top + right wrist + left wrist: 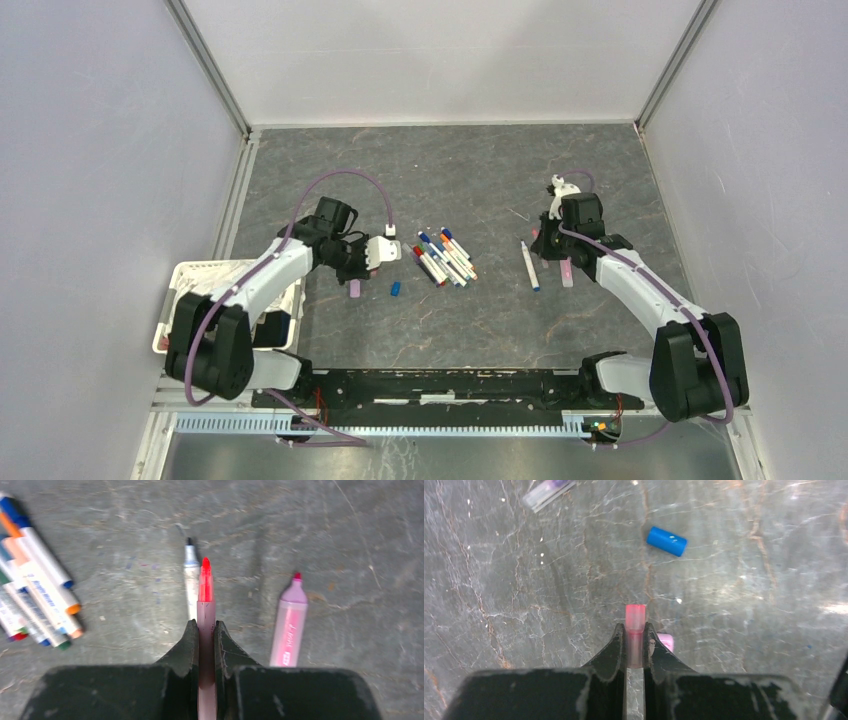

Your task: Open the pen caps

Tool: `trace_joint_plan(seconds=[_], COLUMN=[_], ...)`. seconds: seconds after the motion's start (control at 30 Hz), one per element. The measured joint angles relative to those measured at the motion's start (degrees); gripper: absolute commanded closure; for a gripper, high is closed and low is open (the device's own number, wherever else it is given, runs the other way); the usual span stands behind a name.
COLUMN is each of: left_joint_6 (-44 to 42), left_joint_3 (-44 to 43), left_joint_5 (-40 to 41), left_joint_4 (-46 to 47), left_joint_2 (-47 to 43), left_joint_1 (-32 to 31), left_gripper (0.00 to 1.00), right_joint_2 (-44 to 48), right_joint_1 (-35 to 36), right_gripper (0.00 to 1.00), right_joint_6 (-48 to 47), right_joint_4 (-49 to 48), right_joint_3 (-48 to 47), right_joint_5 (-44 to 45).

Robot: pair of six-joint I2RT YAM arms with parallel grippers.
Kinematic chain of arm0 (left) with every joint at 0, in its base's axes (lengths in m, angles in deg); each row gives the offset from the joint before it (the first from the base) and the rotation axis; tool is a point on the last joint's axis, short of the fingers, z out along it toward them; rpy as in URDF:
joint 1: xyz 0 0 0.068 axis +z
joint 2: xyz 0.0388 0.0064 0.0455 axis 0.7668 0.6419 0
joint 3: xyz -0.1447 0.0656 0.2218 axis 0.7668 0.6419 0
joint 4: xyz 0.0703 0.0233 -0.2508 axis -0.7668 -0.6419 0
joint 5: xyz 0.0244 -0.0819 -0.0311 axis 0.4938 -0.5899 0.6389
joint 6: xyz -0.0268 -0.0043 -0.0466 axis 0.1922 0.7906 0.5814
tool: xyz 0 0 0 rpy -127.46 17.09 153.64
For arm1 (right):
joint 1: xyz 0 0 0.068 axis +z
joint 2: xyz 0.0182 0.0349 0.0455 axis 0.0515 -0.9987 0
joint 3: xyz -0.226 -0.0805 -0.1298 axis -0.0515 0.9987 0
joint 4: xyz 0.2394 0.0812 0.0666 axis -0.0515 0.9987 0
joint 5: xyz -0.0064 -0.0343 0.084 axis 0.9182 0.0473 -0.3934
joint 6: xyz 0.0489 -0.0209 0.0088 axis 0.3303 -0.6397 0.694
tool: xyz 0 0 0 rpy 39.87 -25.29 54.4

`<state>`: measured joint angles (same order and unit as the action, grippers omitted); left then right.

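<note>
The right gripper lowers into the gap between the white and pink pens below it next and releases the pen, since bare tabletop leaves room there.
My left gripper [635, 629] is shut on a small red pen cap [635, 616] that sticks out past the fingertips, just above the table. A blue cap [666, 541] lies loose ahead of it, and a pink cap [667, 641] shows beside the right finger. My right gripper [205, 625] is shut on an uncapped pink-barrelled pen [205, 587] with its red tip pointing forward. An uncapped white pen [190, 575] and an uncapped pink pen [290, 620] lie on either side of it. Several capped pens [445, 258] lie in a pile mid-table.
A white tray [200, 268] stands at the left edge beside the left arm. A translucent lilac piece [547, 491] lies at the top edge of the left wrist view, left of centre. The blue cap [395, 289] and a lilac cap [354, 290] lie by the left gripper [362, 262].
</note>
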<state>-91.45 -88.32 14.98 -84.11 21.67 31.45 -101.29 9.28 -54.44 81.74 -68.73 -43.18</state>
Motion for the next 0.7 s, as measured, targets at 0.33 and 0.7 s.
trace_joint_plan(seconds=[0.33, 0.7], left_joint_6=[2.6, 6.6], left_joint_3=[3.0, 2.3], left_joint_5=[7.8, 9.4], left_joint_4=[9.6, 12.7], left_joint_2=[7.6, 8.9], left_joint_1=[-0.6, -2.2], left_gripper=[0.92, 0.63], right_joint_2=[-5.5, -9.0], right_joint_1=[-0.2, -0.2], right_gripper=[0.83, 0.60], right_joint_6=[1.7, 1.8], right_joint_4=[-2.4, -3.9], right_joint_3=[1.8, 4.1], right_joint_5=[8.5, 10.3])
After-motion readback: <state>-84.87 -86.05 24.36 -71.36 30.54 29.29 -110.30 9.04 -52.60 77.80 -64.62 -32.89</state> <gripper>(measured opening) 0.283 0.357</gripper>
